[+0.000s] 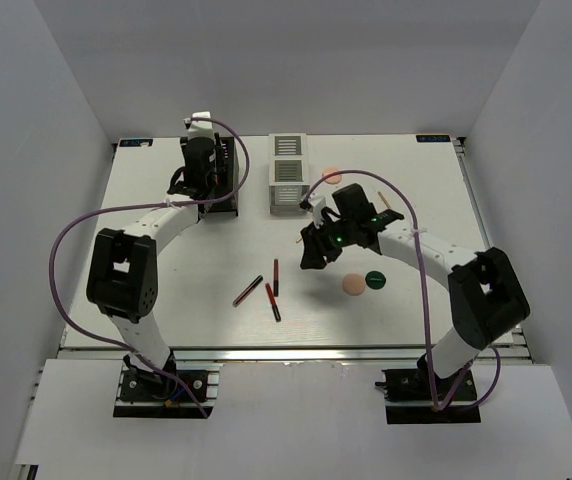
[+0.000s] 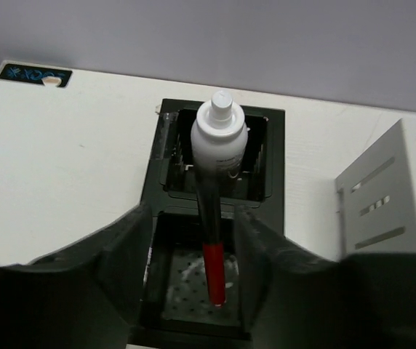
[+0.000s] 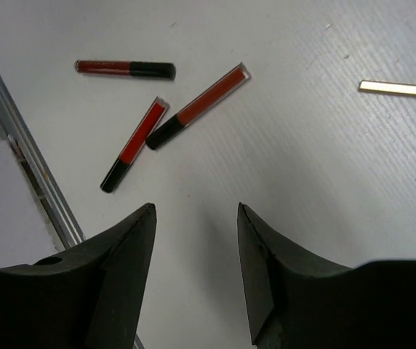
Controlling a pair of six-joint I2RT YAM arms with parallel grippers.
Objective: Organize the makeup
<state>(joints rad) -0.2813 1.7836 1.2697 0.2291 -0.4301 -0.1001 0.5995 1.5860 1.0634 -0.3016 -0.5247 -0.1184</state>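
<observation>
The right gripper moves down and left in the top view to the dark red tube next, onto its red end (image 1: 276, 267) (image 3: 219, 91), clear of other tubes.
My left gripper (image 1: 208, 163) hovers over the black slatted box (image 1: 228, 180) at the back left. In the left wrist view it (image 2: 193, 214) is open, with its fingers either side of the near compartment. A red and black tube (image 2: 214, 270) is dropping in there, just let go by my left gripper. A white bottle (image 2: 220, 138) stands in the far compartment. My right gripper (image 1: 312, 256) is open and empty above bare table (image 3: 196, 211). Three red and black tubes (image 1: 248, 290) (image 1: 276, 276) (image 1: 273, 302) lie to its left, also seen in the right wrist view (image 3: 124, 67) (image 3: 134, 154) (image 3: 199, 106).
The white slatted box (image 1: 288, 175) stands at the back middle. A peach disc (image 1: 353, 284) and a dark-green disc (image 1: 374, 279) lie under my right arm. Another peach disc (image 1: 332, 175) lies right of the white box. A wooden stick (image 3: 401, 89) lies nearby.
</observation>
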